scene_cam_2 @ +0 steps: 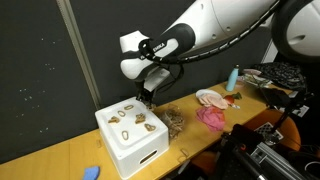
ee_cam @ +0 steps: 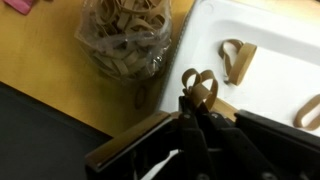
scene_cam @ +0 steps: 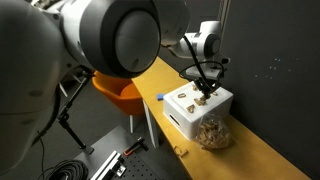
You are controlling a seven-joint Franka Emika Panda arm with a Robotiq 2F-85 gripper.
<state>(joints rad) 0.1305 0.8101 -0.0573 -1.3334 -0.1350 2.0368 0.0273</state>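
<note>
My gripper will go down over the clear bag (scene_cam: pixel 212 132) (ee_cam: pixel 125 40) next and let go of the loop, since the bag is below my gripper and to its left in the wrist view.
My gripper (ee_cam: pixel 195 106) is shut on a tan pretzel-shaped loop (ee_cam: pixel 200 84) and holds it over the edge of a white box (ee_cam: pixel 272 28). Other tan loops (ee_cam: pixel 236 58) lie on the box top. In both exterior views the gripper (scene_cam: pixel 205 88) (scene_cam_2: pixel 146 100) hangs just above the box (scene_cam: pixel 188 115) (scene_cam_2: pixel 138 152), near the edge beside a clear bag of tan loops (scene_cam: pixel 212 132) (scene_cam_2: pixel 173 122). The bag also shows in the wrist view (ee_cam: pixel 125 40), next to the box on the wooden table.
An orange chair (scene_cam: pixel 120 95) stands beyond the table's end. A pink cloth (scene_cam_2: pixel 212 117), a white dish (scene_cam_2: pixel 208 97) and a blue bottle (scene_cam_2: pixel 233 77) lie further along the table. A small blue object (scene_cam_2: pixel 90 172) sits near the box. A dark wall runs behind.
</note>
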